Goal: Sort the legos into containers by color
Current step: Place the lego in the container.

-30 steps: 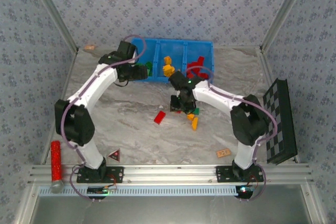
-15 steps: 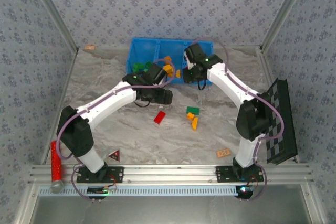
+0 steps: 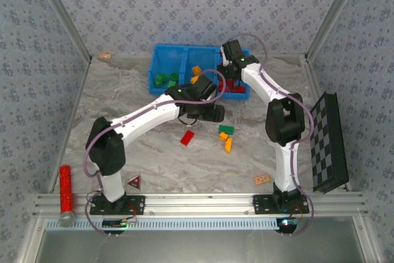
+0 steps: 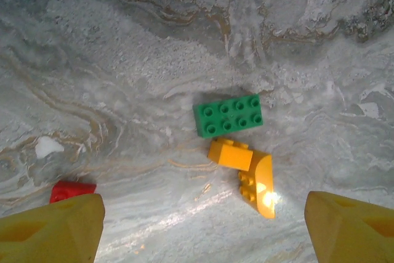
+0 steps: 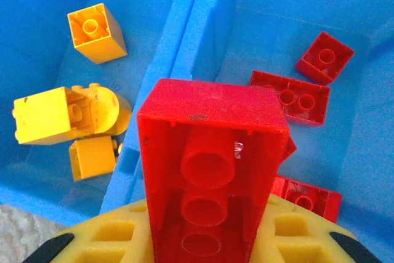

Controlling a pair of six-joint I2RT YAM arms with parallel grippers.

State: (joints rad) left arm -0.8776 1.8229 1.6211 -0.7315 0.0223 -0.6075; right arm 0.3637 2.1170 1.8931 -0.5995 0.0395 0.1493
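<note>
The right gripper moves off the divider (image 5: 184, 60) next, over the red legos already in the container beside it, and goes down to release its lego.
My right gripper (image 5: 209, 235) is shut on a red lego (image 5: 212, 158) and hangs over the blue bin (image 3: 159, 66), above the divider (image 5: 184, 60) between the middle and right containers. Red legos (image 5: 289, 97) lie in the right container, yellow legos (image 5: 58, 115) in the middle one, green legos (image 3: 164, 80) in the left one. My left gripper (image 4: 203, 238) is open above the table, its fingers (image 4: 52, 229) wide apart. Just beyond it lie a green lego (image 4: 228, 115) and two orange legos (image 4: 257, 178). A red lego (image 4: 72, 190) lies by its left finger.
A tan tile (image 3: 262, 180) lies near the right arm's base and a red-and-black triangle (image 3: 133, 182) near the left arm's base. A red cylinder (image 3: 64, 186) lies at the front left. A checkerboard (image 3: 326, 143) leans at the right wall.
My right arm has carried the red lego from the table up over the bin. My left arm has swung from the bin's left container to above the loose legos, its jaws widening.
</note>
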